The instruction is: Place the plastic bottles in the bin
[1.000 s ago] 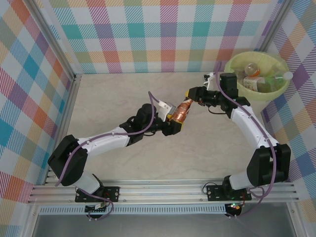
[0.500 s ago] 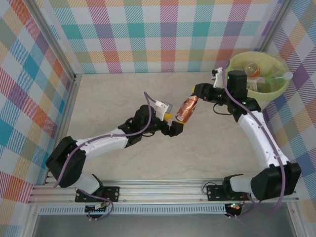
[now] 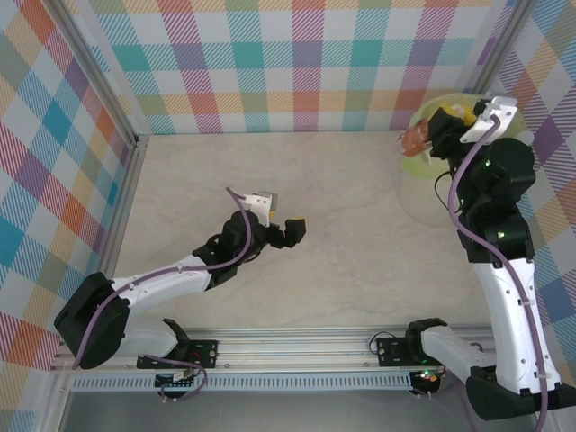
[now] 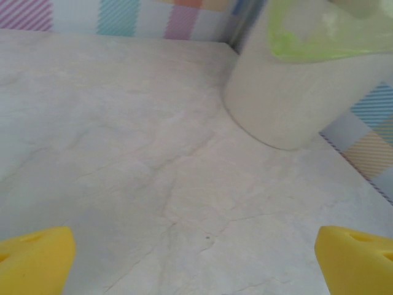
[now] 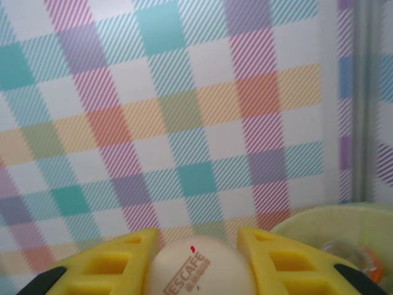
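The brown-labelled bottle still hangs in the air at the bin's rim, so the robot's right gripper will next lower and tip down into the bin's green-lined opening (image 3: 432,107) (image 5: 344,230) to release it.
A plastic bottle with a brown label (image 3: 417,140) hangs in the air at the left rim of the bin (image 3: 421,196), with my right gripper (image 3: 436,131) shut on it. The right wrist view shows its white cap (image 5: 193,270) squeezed between the yellow fingers (image 5: 110,264) of that gripper (image 5: 196,241). The bin's lime-green liner (image 5: 344,222) and an orange-capped bottle (image 5: 359,257) inside it show at lower right. My left gripper (image 3: 286,223) hovers low over the middle of the table, open and holding nothing. Its yellow fingertips (image 4: 34,258) stand far apart, and the bin (image 4: 288,98) lies ahead of it.
Checked walls close the table at the back and both sides, with a metal frame post at the left (image 3: 117,193). The raised right arm (image 3: 499,193) covers most of the bin's mouth. Bare marble-look tabletop (image 3: 342,234) lies between the two arms.
The left gripper opened and let go of the brown bottle, then drew back to the left. The right arm lifted the bottle from mid-table up to the bin's rim.
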{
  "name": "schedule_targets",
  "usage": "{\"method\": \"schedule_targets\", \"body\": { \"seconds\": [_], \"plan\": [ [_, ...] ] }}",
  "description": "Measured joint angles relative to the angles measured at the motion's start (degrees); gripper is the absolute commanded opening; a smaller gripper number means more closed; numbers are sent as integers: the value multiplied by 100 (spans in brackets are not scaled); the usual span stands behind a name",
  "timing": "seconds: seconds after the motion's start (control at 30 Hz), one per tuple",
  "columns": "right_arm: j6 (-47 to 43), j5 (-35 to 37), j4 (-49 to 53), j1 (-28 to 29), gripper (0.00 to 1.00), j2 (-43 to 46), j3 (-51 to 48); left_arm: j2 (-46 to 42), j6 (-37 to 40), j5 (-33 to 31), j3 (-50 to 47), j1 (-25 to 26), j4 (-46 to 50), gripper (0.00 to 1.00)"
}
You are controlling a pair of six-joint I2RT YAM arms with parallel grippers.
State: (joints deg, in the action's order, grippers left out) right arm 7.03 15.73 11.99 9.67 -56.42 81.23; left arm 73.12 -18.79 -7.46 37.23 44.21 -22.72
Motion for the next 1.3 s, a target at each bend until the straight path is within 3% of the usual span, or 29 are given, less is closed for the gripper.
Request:
{"method": "schedule_targets", "body": {
  "seconds": [0.3,0.47,0.87,0.93,1.1,1.2,1.3],
  "plan": [
    [170,1051,-573,-1104,0,-1075,264,-400,-306,-640,-455,-273,-105,100],
    [487,1384,-686,-1211,0,-2052,485,-579,-330,-726,-529,-289,-149,100],
    [1305,1095,507,-1534,6,-2979,850,-811,-409,-859,-857,-385,-125,100],
    [1360,1078,627,-1672,13,-2955,846,-811,-391,-852,-857,-389,-127,100],
    [1320,920,1099,-1873,50,-2865,629,-809,-389,-850,-857,-391,-127,100],
    [1165,704,1360,-1899,65,-2865,603,-787,-391,-841,-855,-391,-129,100],
    [1008,485,1561,-1899,72,-2863,660,-756,-396,-804,-850,-391,-129,100]
  ]
}}
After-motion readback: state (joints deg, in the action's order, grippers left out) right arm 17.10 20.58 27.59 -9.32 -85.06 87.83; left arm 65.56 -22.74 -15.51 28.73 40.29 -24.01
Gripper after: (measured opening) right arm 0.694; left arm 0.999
